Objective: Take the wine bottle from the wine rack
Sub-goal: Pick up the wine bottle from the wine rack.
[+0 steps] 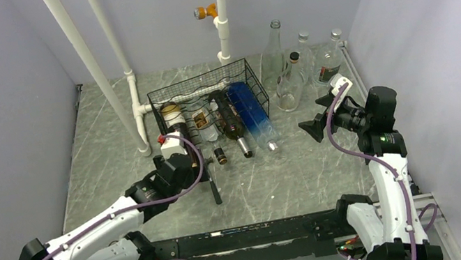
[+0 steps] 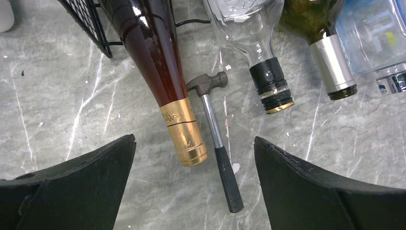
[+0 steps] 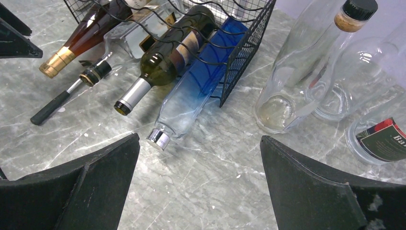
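Note:
The left gripper lowers outward next and closes on the amber glass by the gold foil (image 2: 163,77). The glass there lies below and outward of the gripper, clear of the rack.
The black wire wine rack (image 1: 206,83) stands at the back middle, with several bottles lying in it, necks toward me. An amber wine bottle (image 2: 153,62) with a gold foil neck (image 2: 184,136) lies leftmost. Beside it come a clear bottle (image 2: 270,81), a dark green wine bottle (image 1: 229,119) with silver foil (image 2: 335,67), and a blue bottle (image 3: 196,91). My left gripper (image 2: 194,143) hovers open above the gold neck, touching nothing. Right of the rack, my right gripper (image 3: 199,139) hangs open over bare table near the blue bottle's cap.
A small hammer (image 2: 218,139) lies on the table between the amber and clear bottle necks. Several empty glass bottles (image 1: 288,71) stand upright right of the rack. White pipes (image 1: 132,111) rise left of the rack. Grey walls close in on both sides.

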